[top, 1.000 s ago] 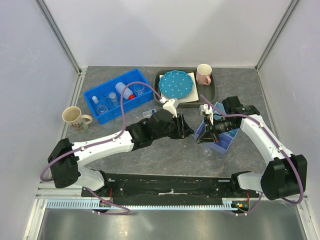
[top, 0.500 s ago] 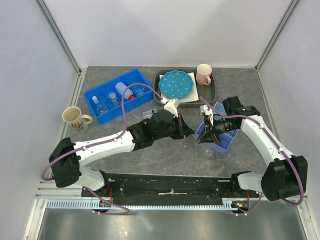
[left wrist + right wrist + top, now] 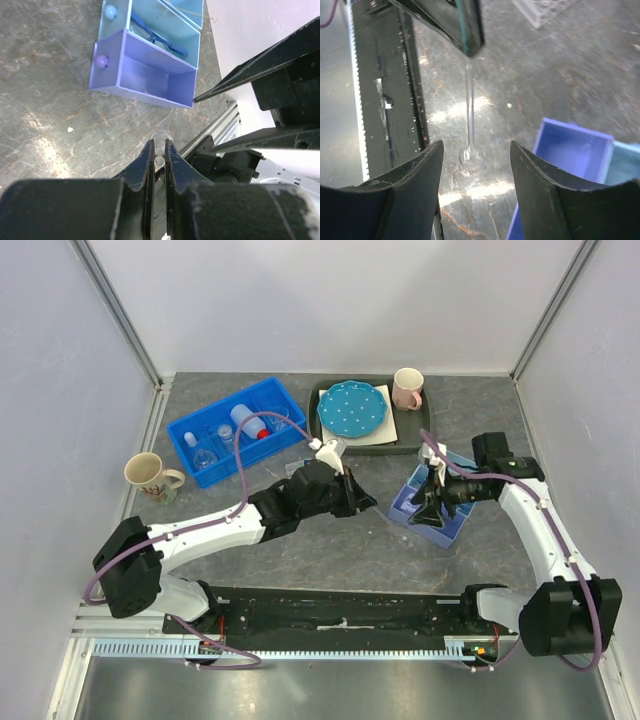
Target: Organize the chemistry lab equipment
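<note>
My left gripper swings toward the right in the top view, over the open and empty purple drawer, and releases the thistle funnel (image 3: 472, 159) next.
A small clear glass thistle funnel (image 3: 472, 159) with a long thin stem hangs bulb-down just above the table. My left gripper (image 3: 158, 145) is shut on its stem, and the bulb (image 3: 162, 135) shows past the fingertips. In the top view the left gripper (image 3: 363, 502) is at mid-table. My right gripper (image 3: 476, 150) is open, its fingers apart and clear of the bulb. From above, the right gripper (image 3: 422, 502) hangs over the drawer unit. A blue bin (image 3: 205, 420) holds the white squeeze bottle (image 3: 247, 422) and small beakers (image 3: 278, 419).
A purple and light-blue drawer unit (image 3: 150, 75) stands open to the right of the thistle funnel, with a blue item (image 3: 159, 37) in the light-blue drawer. A dark tray (image 3: 420, 425) carries a dotted plate (image 3: 352, 407) and pink mug (image 3: 407, 388). A beige mug (image 3: 148, 477) stands left.
My right gripper has opened and drawn back to the right, off the thistle funnel. The left gripper has shut on the stem and shifted slightly left with it.
</note>
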{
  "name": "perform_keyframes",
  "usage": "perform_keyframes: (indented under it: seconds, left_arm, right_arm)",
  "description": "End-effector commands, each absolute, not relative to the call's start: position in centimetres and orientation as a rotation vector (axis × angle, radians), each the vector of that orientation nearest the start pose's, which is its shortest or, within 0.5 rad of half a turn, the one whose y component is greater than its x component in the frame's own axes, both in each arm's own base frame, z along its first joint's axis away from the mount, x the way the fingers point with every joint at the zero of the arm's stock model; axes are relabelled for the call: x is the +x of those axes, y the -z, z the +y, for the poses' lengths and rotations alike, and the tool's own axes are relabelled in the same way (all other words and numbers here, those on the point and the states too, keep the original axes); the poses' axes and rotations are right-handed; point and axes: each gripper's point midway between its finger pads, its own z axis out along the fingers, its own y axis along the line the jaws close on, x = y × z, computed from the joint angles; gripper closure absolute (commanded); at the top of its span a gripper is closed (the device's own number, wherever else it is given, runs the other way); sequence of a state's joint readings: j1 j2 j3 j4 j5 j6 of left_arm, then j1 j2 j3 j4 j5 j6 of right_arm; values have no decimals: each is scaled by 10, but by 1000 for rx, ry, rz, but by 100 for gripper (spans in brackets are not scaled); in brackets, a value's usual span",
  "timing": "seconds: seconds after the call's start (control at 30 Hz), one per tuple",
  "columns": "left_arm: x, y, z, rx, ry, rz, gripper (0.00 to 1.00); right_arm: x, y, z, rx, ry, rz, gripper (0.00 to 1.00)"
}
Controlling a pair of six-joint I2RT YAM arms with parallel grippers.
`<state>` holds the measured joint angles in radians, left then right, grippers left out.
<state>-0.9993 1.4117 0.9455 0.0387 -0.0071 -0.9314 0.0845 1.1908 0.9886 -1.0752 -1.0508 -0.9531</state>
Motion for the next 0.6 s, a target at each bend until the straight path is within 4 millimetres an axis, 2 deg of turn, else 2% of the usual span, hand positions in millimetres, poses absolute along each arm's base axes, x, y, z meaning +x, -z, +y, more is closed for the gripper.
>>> perform_keyframes:
  seconds: [0.0, 0.03, 0.23, 0.3, 0.33, 0.37, 0.4, 0.43, 0.47, 0.5, 0.57]
  left_arm:
    - [221, -230, -382, 23, 1323, 2099, 98]
    - [223, -236, -382, 23, 1351, 2078, 98]
    - [236, -254, -385, 64, 1472, 2026, 98]
    - [244, -249, -388, 67, 1483, 2042, 98]
    - [247, -256, -392, 77, 1501, 2027, 98]
    - [252, -246, -397, 76, 1497, 2051, 98]
    - [254, -246, -401, 89, 1511, 2057, 98]
    - [259, -252, -406, 94, 1527, 2046, 98]
    - [263, -251, -410, 96, 1533, 2046, 98]
    - [266, -239, -416, 103, 1534, 2079, 98]
    - [272, -240, -428, 109, 1557, 2079, 98]
  right_arm:
    - [213, -208, 132, -1160, -947, 1803, 37]
    - [218, -212, 122, -1114, -913, 1809, 36]
    - [230, -224, 96, -940, -873, 1822, 37]
    - [234, -224, 90, -897, -871, 1832, 37]
    - [236, -224, 84, -861, -866, 1844, 37]
    - [237, -225, 81, -848, -859, 1845, 34]
    - [238, -224, 79, -838, -854, 1846, 34]
    - [239, -227, 75, -824, -835, 1839, 34]
    - [238, -228, 74, -815, -829, 1838, 34]
    - [238, -228, 73, -812, -820, 1834, 34]
    - [238, -232, 69, -789, -796, 1824, 34]
